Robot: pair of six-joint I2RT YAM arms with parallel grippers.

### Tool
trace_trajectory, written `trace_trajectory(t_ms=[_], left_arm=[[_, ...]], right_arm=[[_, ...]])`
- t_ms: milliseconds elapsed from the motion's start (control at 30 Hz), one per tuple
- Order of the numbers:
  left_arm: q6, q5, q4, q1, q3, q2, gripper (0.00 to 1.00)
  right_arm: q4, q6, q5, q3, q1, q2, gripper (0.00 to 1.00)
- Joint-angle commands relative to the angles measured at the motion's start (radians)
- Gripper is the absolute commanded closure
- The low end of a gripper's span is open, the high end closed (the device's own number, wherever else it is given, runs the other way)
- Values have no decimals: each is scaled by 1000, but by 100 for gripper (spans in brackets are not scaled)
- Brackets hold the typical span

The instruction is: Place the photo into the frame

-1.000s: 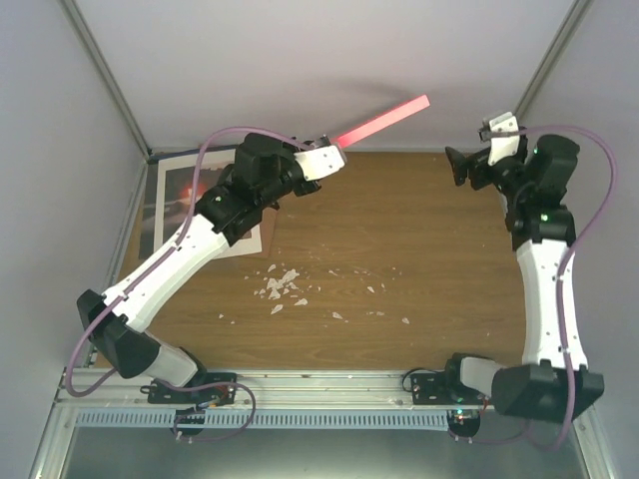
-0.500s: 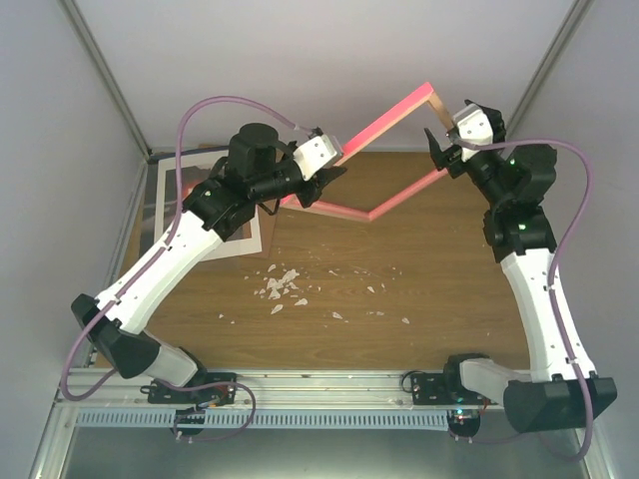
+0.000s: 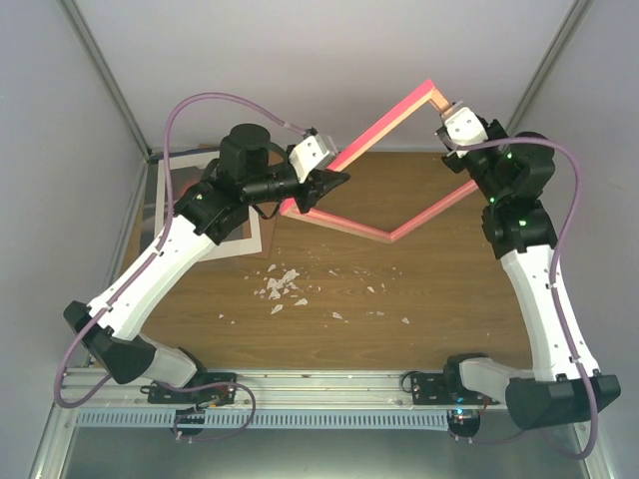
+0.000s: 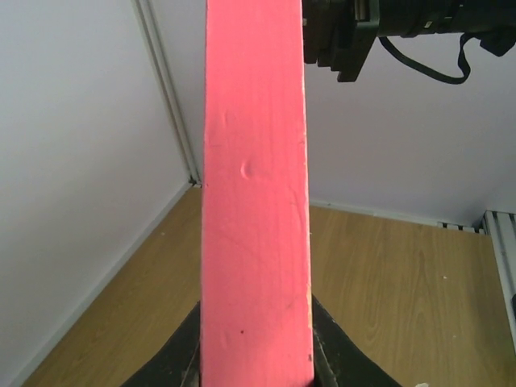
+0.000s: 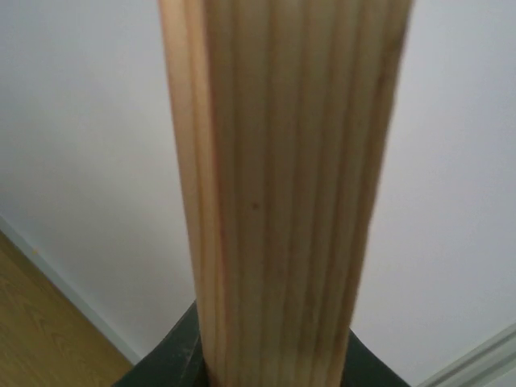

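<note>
The pink frame (image 3: 384, 122) hangs tilted above clear wood, so next I need to lower my right gripper, turn its side of the frame flat onto the bare tabletop and let go.
The pink frame (image 3: 384, 122) hangs tilted in the air above the back of the table, held from both sides. My left gripper (image 3: 334, 180) is shut on its left side; in the left wrist view the pink bar (image 4: 256, 201) runs up between the black fingers (image 4: 339, 355). My right gripper (image 3: 449, 125) is shut on the frame's far right corner, where the bare wooden edge (image 5: 282, 161) fills the right wrist view. The photo (image 3: 172, 190) lies flat at the table's back left, mostly hidden under my left arm.
A white mat border (image 3: 240, 247) and a brown board (image 3: 268, 235) lie by the photo. White crumbs (image 3: 282, 286) are scattered mid-table. Pale enclosure walls stand close behind and at both sides.
My right gripper has reached in and shut on the frame's far corner. The frame has swung so that its whole outline shows, with my left arm turning along with it.
</note>
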Motion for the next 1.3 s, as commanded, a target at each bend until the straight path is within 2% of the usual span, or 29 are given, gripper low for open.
trace_trajectory(t_ms=[0, 33, 67, 100, 200, 233, 433, 600, 667, 1033, 1267], left_arm=[[-26, 21, 125, 4, 3, -33, 74], [-28, 12, 130, 7, 4, -31, 61], [-26, 5, 132, 10, 5, -29, 43], [-24, -4, 137, 14, 6, -27, 31], [-14, -29, 149, 29, 12, -26, 4], [-9, -35, 152, 34, 16, -26, 1], [-22, -109, 164, 97, 31, -24, 1], [-22, -172, 166, 151, 3, -41, 1], [-5, -189, 168, 167, -28, -56, 1], [-7, -249, 116, 257, -215, -88, 1], [-25, -231, 88, 279, -330, -46, 1]], right_arm=[[-58, 53, 91, 63, 6, -21, 93], [-84, 77, 108, 74, 5, -16, 99], [-119, 99, 121, 84, 6, -8, 99], [-146, 128, 134, 92, 5, -2, 99], [-221, 221, 178, 113, 2, 20, 99], [-247, 253, 185, 123, -3, 30, 99], [-430, 541, 171, 179, -68, 113, 100], [-628, 752, 61, 219, -167, 231, 99], [-654, 803, 15, 212, -205, 266, 99], [-618, 915, -106, 49, -231, 443, 99], [-632, 908, -113, 61, -231, 666, 99]])
